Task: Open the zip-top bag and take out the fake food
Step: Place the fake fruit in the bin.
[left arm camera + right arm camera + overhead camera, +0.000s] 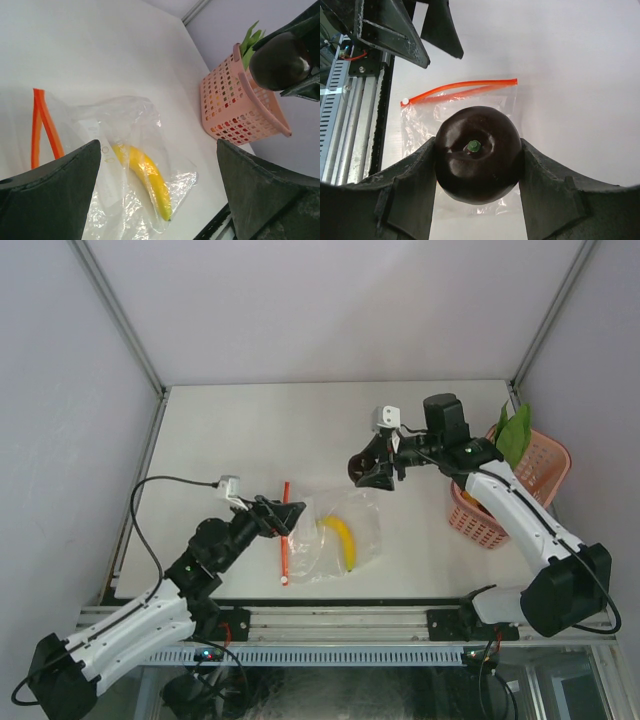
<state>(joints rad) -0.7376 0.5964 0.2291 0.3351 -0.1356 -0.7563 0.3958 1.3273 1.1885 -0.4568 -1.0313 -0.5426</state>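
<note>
The dark fake fruit (477, 160) is out of the bag, so the robot's right gripper will next go to the right in the top view, over the pink basket's opening, and let go of the fruit.
The zip-top bag (335, 535) lies flat near the table's front, its red-orange zipper strip (285, 532) gaping on the left. A yellow banana (342, 540) lies inside it (145, 175). My left gripper (287, 517) hovers open at the zipper end, its jaws wide over the bag (125, 125). My right gripper (372, 472) is raised above the table beyond the bag, shut on a dark purple-black ball (477, 160) with a small green stem. The ball (277, 60) also shows high in the left wrist view.
A pink lattice basket (525, 475) stands at the right edge with a green leafy vegetable (515, 432) sticking out of it. Metal frame rails run along the table's near edge (330, 615) and walls close in the back and sides.
</note>
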